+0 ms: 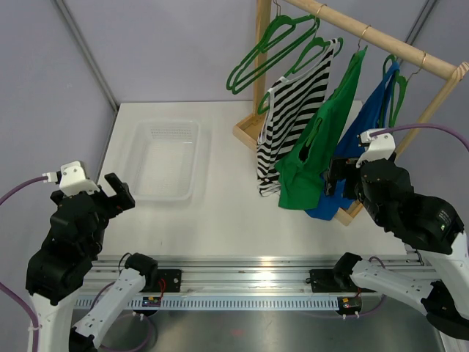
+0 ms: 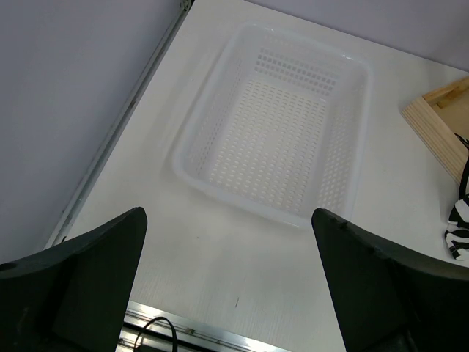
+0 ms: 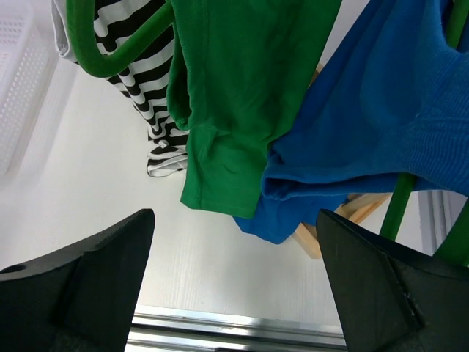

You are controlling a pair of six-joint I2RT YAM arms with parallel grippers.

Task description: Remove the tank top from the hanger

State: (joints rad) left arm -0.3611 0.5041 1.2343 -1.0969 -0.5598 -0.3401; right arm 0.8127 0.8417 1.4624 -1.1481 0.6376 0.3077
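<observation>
Next I should raise my right gripper, its fingertips down by the hems, tilt it outward and close on the blue shirt's green hanger, which hangs above it.
A black-and-white striped tank top hangs on a green hanger from the wooden rail, leftmost of three garments. In the right wrist view the tank top and its hanger fill the upper left. My right gripper is open, close in front of the hanging clothes' lower hems, with nothing between its fingers. At the near left my left gripper stands open and empty above the table, far from the rack.
A green shirt and a blue shirt hang right of the tank top. An empty green hanger hangs at the rail's left end. A white perforated basket sits on the table's left. The rack's wooden base lies to the right of it.
</observation>
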